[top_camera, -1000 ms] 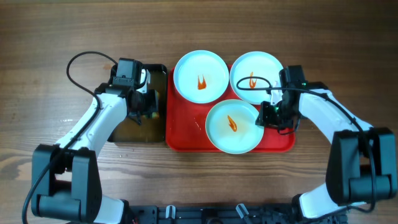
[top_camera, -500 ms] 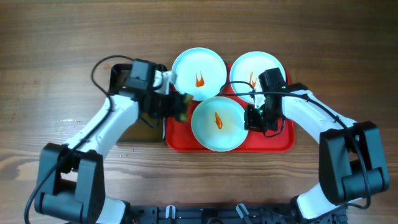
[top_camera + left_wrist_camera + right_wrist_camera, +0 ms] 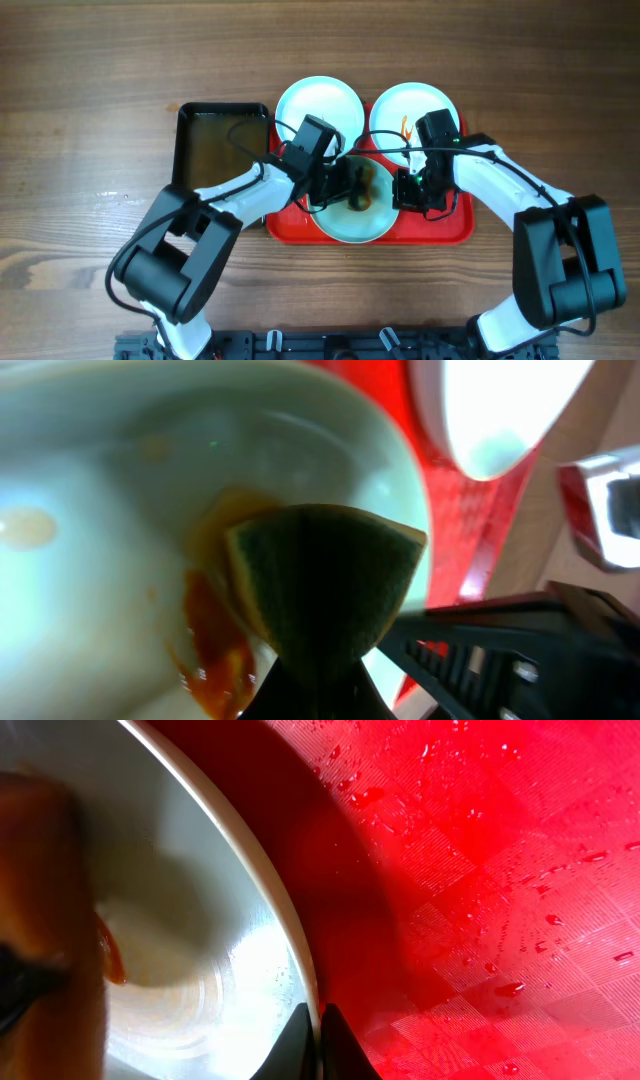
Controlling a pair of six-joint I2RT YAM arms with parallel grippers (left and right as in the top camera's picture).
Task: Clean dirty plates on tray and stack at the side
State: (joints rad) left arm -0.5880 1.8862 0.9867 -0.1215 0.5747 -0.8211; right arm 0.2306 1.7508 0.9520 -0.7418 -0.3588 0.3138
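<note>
The sponge [image 3: 362, 196] is in the orange-red smear, so next I will keep wiping my left gripper across the front plate [image 3: 340, 222], then lift it over and down into the liquid in the black tray.
Three white plates sit on the red tray [image 3: 455, 228]. My left gripper [image 3: 360, 190] is shut on a green sponge [image 3: 362, 196] and presses it onto the centre of the front plate [image 3: 340, 222]. In the left wrist view the sponge [image 3: 320, 575] sits on an orange-red smear [image 3: 215, 655] in that plate [image 3: 90, 530]. My right gripper [image 3: 405, 190] is shut on that plate's right rim [image 3: 300, 975]. The back left plate [image 3: 310, 98] is partly under my left arm. The back right plate [image 3: 425, 105] shows its smear.
A black tray [image 3: 222, 150] of brownish liquid stands left of the red tray. Bare wooden table lies all round. The wet red tray floor [image 3: 480, 870] shows to the right of the held plate.
My left gripper has carried the sponge from the black tray to the right, onto the front plate's centre. My right gripper pulled that plate leftwards earlier and now holds still.
</note>
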